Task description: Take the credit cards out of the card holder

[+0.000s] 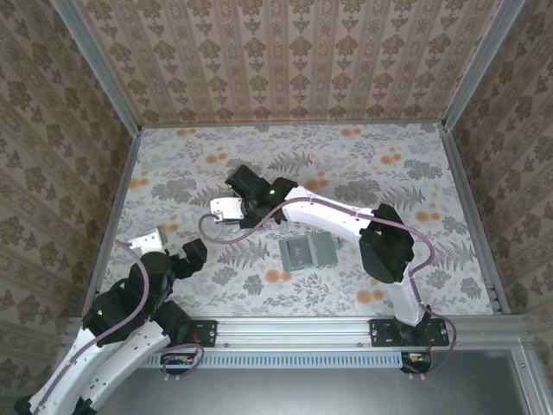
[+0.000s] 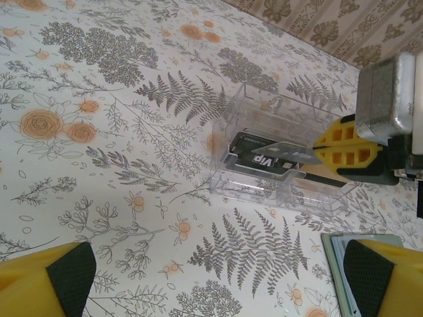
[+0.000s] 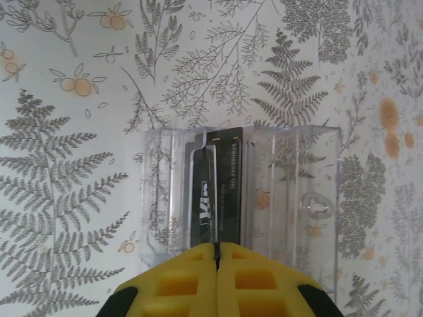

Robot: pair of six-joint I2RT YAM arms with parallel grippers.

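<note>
The black VIP card still stands high, so it goes down into the clear plastic box point(image 3: 291, 198) next. My right gripper releases it by the second black card point(image 3: 229, 188).
The grey-green card holder point(image 1: 307, 252) lies open and flat on the floral table, right of centre; its corner point(image 2: 332, 257) shows by my left gripper's right finger. My right gripper point(image 1: 232, 209) point(image 3: 216, 254) is shut on a black VIP credit card point(image 3: 210, 198) point(image 2: 277, 157), held edge-up inside a clear plastic box point(image 3: 291, 198) point(image 2: 264, 132). A second black card point(image 3: 231, 175) lies in the box under it. My left gripper point(image 1: 177, 259) point(image 2: 218, 290) hovers open over bare table at the near left, with nothing between its fingers.
The table is walled on three sides by patterned panels with metal rails point(image 1: 117, 207). The right arm's elbow point(image 1: 384, 251) hangs just right of the card holder. Floral tabletop point(image 2: 119, 165) lies between the left gripper and the clear box.
</note>
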